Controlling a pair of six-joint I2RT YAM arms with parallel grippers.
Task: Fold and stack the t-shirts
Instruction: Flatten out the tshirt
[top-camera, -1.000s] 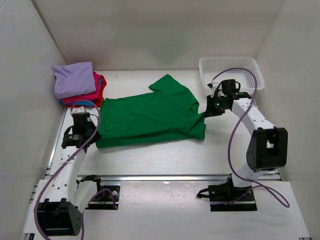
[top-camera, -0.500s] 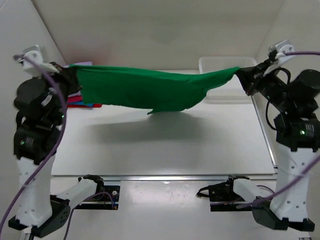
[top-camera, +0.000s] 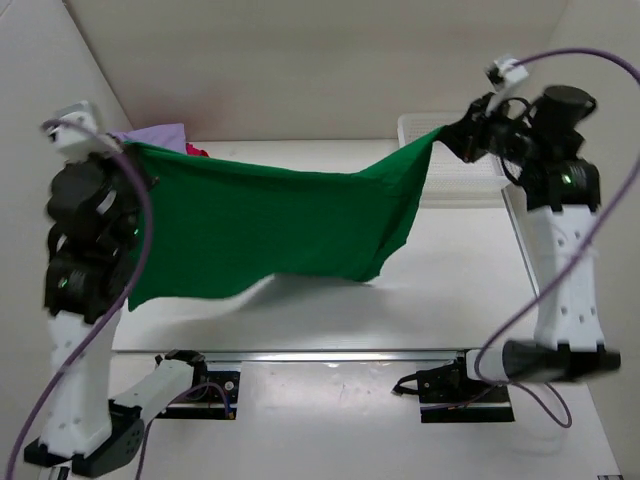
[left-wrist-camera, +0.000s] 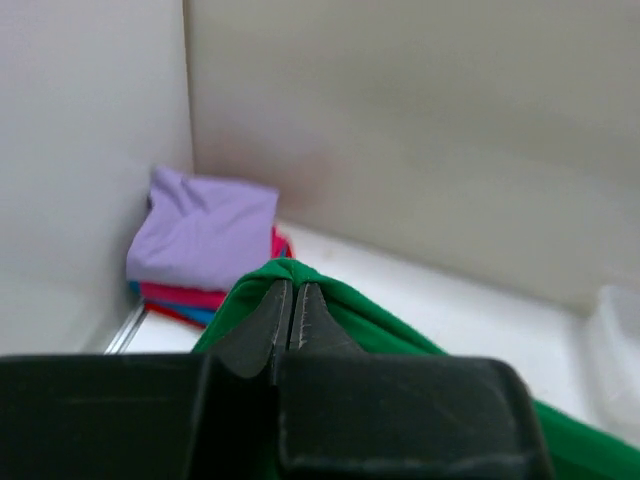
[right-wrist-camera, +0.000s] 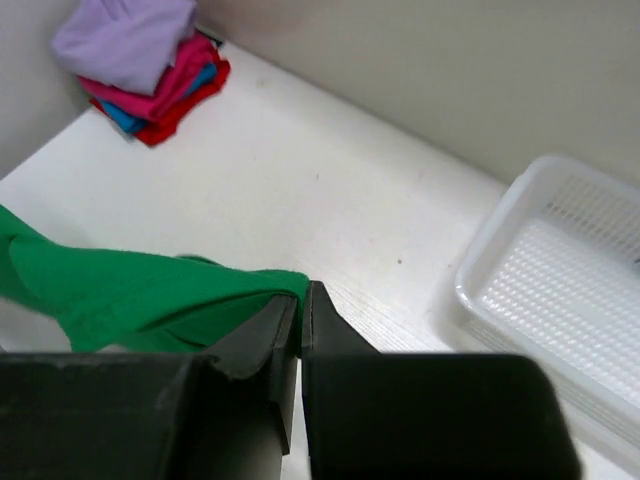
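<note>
The stretched t-shirt can spread flat on the bare table by the table's near edge (top-camera: 222, 314), so my left gripper should move down and back to there and release its end of the t-shirt.
A bright green t-shirt (top-camera: 270, 225) hangs in the air, stretched between both raised arms above the table. My left gripper (top-camera: 128, 150) is shut on its left end, my right gripper (top-camera: 450, 135) shut on its right end. In the left wrist view the jaws (left-wrist-camera: 292, 295) pinch a green fold (left-wrist-camera: 340, 300). The right wrist view shows the right gripper (right-wrist-camera: 300, 300) closed on green cloth (right-wrist-camera: 130, 290). A stack of folded t-shirts (right-wrist-camera: 145, 65), lavender on top of pink-red and blue, lies in the back left corner, partly hidden behind the hanging shirt in the top view.
A white mesh basket (top-camera: 490, 175) stands at the back right, also in the right wrist view (right-wrist-camera: 560, 290). Walls enclose the table at the left, back and right. Purple cables loop from both arms.
Both arms lifted the green shirt off the table and spread it. Since half a second ago the shirt has unfurled and hangs lower, and the right gripper moved inward.
</note>
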